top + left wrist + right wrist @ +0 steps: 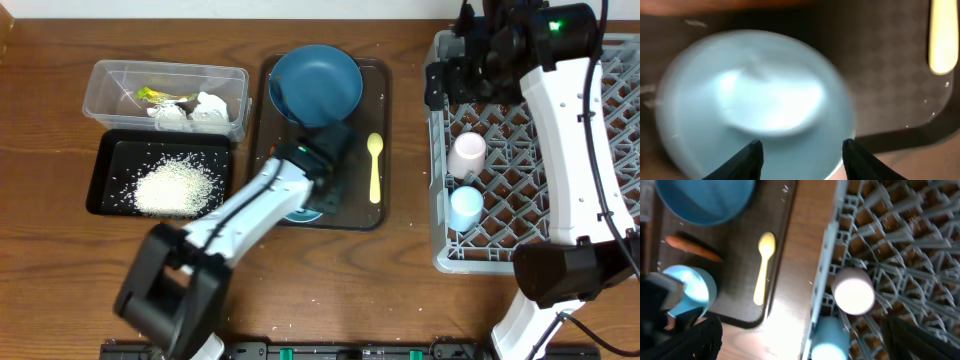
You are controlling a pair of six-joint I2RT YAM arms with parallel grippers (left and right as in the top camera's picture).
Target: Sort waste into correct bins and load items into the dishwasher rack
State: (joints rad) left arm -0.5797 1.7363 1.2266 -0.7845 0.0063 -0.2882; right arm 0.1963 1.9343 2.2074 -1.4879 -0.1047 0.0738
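I will next move my right gripper left in the overhead view, back and down onto the bowl's rim facing the spoon (714,284), as the bowl is still outside the rack.
The pale blue bowl (755,100) sits on the brown serving tray (262,120), mostly under my left gripper (322,190). In the left wrist view the gripper (801,155) is open, its fingers just above the bowl's near side. The dark blue plate (315,85) and the yellow spoon (375,165) lie on the same tray. The orange carrot (692,248) lies between plate and bowl. The pink cup (467,153) and the light blue cup (466,208) stand in the grey rack (600,180). My right gripper (462,75) is open and empty, high over the rack's left edge.
The clear tub (105,100) at the back left holds white napkins (205,108) and the yellow-green wrapper (152,96). The black tray (105,165) in front of it holds a heap of rice (175,188). A strip of bare table separates serving tray and rack.
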